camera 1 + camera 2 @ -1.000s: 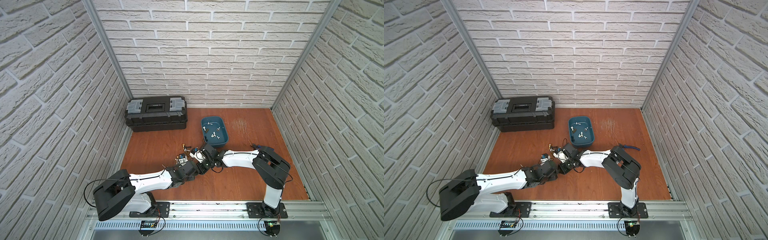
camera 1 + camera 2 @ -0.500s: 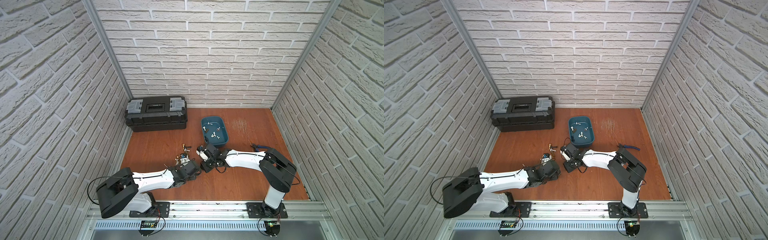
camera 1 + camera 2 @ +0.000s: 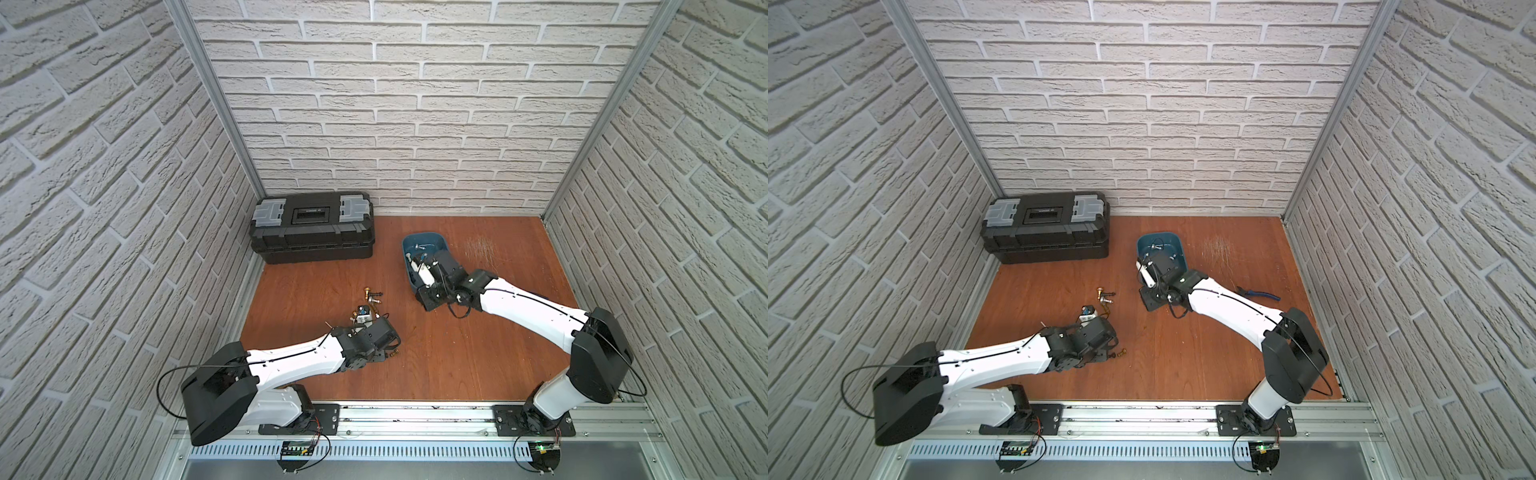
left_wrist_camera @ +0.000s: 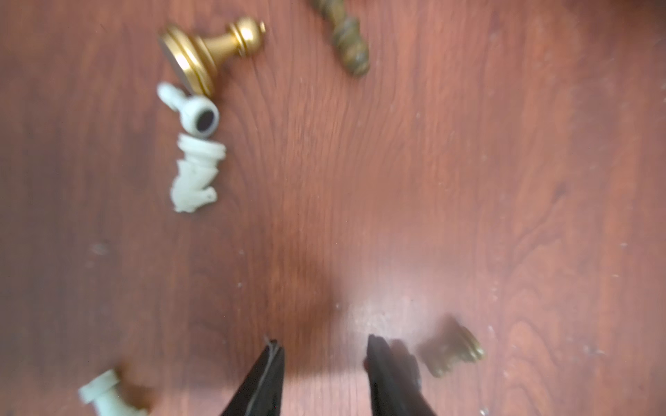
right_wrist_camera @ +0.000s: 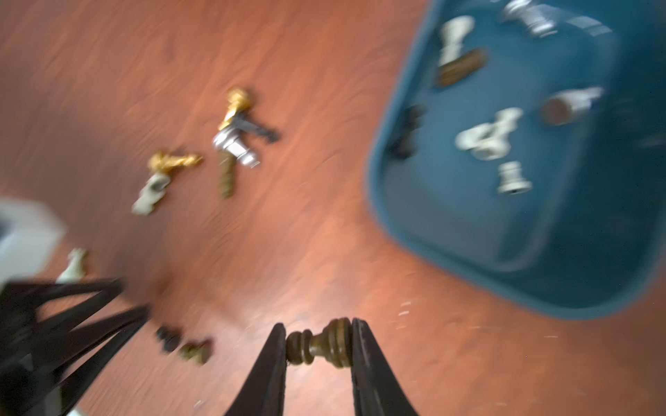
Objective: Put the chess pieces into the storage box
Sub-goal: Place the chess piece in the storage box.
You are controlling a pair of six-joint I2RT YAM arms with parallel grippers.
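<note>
My right gripper should move outward past the storage box's near rim next and let go of the pawn, because the bottom of the storage box by the white pieces is farther outward than the gripper's fingers.
My right gripper [image 5: 319, 342] is shut on a dark brass pawn [image 5: 335, 342], held crosswise between the fingertips. In both top views it hangs at the near end of the teal storage box [image 3: 415, 241] [image 3: 1160, 239]. Several white, silver and brass pieces lie in the storage box [image 5: 396, 201]. My left gripper [image 4: 322, 354] is open and empty, low over the table. A brass piece [image 4: 454, 349] lies just outside one finger. A gold pawn [image 4: 212, 47], a white pawn [image 4: 194, 111] and a white knight [image 4: 196, 176] lie ahead of it.
A black toolbox [image 3: 311, 226] stands at the back left against the wall. Blue-handled pliers [image 3: 1260, 294] lie at the right, behind my right arm. More loose pieces [image 3: 372, 296] lie mid-table between the arms. Brick walls close in three sides.
My right gripper has carried the brass pawn from mid-table back to the storage box. My left gripper has opened and shifted a little to the left.
</note>
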